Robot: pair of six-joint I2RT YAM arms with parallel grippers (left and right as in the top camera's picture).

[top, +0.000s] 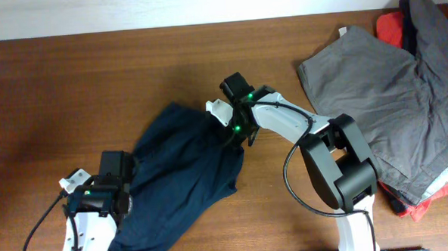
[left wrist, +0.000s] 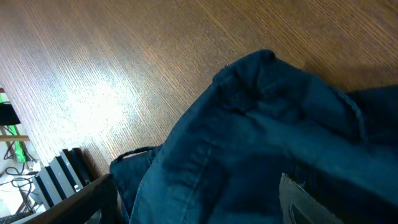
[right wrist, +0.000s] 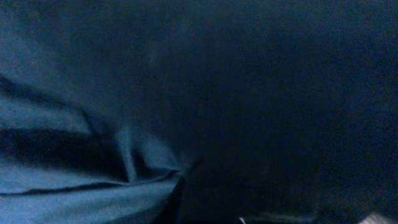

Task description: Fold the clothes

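Note:
My left gripper goes outward and toward the right in the overhead view onto the shorts' far navy fold (top: 173, 112) (left wrist: 260, 68) next, because its edge stands clear against bare wood.
The dark navy-blue shorts (top: 184, 172) lie crumpled on the table, left of centre. My left gripper (top: 119, 178) is at their left edge. In the left wrist view its fingers (left wrist: 199, 205) stand apart with navy cloth (left wrist: 261, 137) lying between them, so it is open. My right gripper (top: 235, 129) is at the shorts' upper right edge, and the cloth rises toward it. The right wrist view is filled with dark navy cloth (right wrist: 124, 93) whose folds pinch together near the jaws (right wrist: 183, 177). Grey shorts (top: 374, 96) lie spread at the right.
Red-orange pieces show at the back right corner (top: 390, 27) and under the grey pile at the right front (top: 432, 203). A darker grey garment (top: 436, 33) lies over the pile. Bare wooden table (top: 71, 87) lies at the left and back.

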